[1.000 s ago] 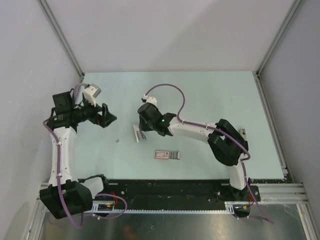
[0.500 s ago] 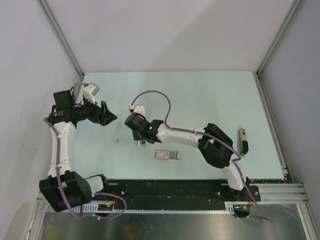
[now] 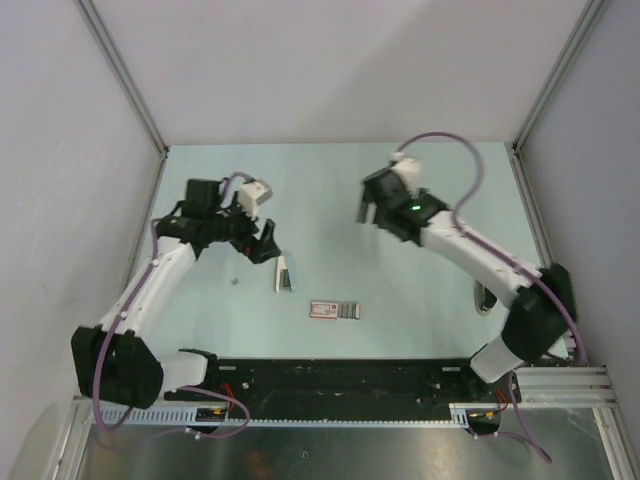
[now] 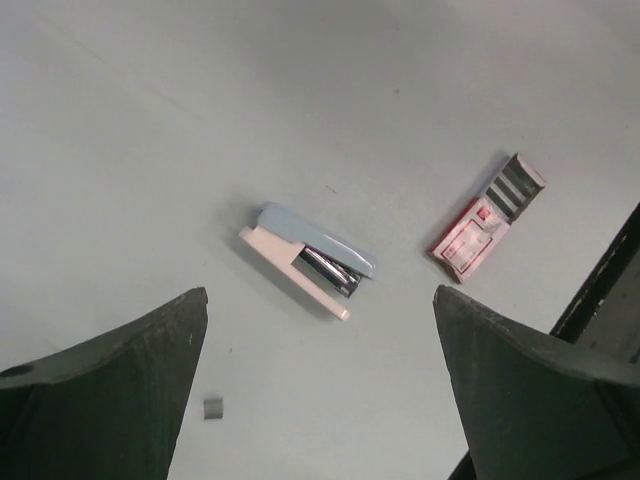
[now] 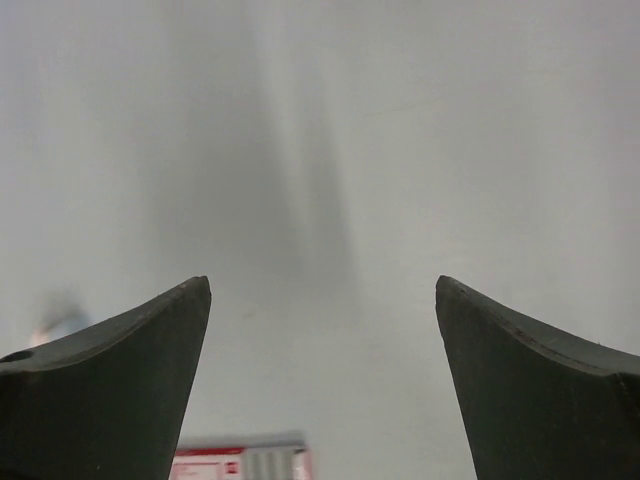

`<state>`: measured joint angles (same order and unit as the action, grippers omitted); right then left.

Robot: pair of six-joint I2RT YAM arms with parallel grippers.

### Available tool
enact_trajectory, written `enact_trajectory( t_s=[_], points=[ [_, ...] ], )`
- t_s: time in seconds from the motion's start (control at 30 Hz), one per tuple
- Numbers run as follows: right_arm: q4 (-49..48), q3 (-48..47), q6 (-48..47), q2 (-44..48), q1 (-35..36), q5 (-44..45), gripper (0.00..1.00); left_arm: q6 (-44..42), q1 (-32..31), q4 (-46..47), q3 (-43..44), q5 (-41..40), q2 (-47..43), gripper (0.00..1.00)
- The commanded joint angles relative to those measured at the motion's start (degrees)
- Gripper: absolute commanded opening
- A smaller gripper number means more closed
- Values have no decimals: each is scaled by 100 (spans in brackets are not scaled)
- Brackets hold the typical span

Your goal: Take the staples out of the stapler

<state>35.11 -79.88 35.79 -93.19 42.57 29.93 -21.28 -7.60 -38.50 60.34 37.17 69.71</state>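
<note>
My right gripper moves across, back and down onto the beige-and-black stapler (image 3: 484,297) next, since that lies below it and to its right in the top view.
The pale blue-and-white stapler (image 3: 284,273) (image 4: 305,262) lies on its side on the table, left of centre. Its blue top and white base gape slightly, and the grey metal rail shows between them. No staples can be made out in the stapler. My left gripper (image 3: 266,243) (image 4: 320,295) hovers open just behind and above the stapler, with nothing between its fingers. My right gripper (image 3: 368,208) (image 5: 322,282) is open and empty over the back middle of the table, well away from the stapler.
A flat red-and-white box (image 3: 334,310) (image 4: 487,218) (image 5: 240,462) with a grey part lies in front of the stapler. A tiny grey piece (image 3: 233,282) (image 4: 213,407) lies to the stapler's left. A second stapler, beige and black (image 3: 483,296), sits half hidden by the right arm.
The right gripper has left the blue-and-white stapler, swung to the back right and opened. The left arm has reached in toward the stapler, which now lies free on the table.
</note>
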Motion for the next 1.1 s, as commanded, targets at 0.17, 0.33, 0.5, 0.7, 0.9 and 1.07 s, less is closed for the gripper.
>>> enact_trajectory(
  t_s=[0.17,0.33,0.5,0.7,0.9,1.07],
  points=[
    [2014,1497,950,2271,-2591,-136,99,341,-1590,835,672,-1725,1447,99],
    [2029,2055,736,2902,-3761,-341,99,265,-2073,948,904,-2105,2020,99],
    [1994,2113,336,2662,-4529,-507,99,71,-2357,1138,864,-2528,2423,99],
    [1777,2232,82,1947,-4828,-803,99,-167,-2399,1483,689,-2840,2656,100],
    [1479,2273,43,1423,-4937,-1098,99,-376,-2450,1663,536,-3026,2742,100],
    [1274,2425,41,1123,-4938,-1259,99,-678,-2449,1792,179,-3135,2644,99]
  ],
)
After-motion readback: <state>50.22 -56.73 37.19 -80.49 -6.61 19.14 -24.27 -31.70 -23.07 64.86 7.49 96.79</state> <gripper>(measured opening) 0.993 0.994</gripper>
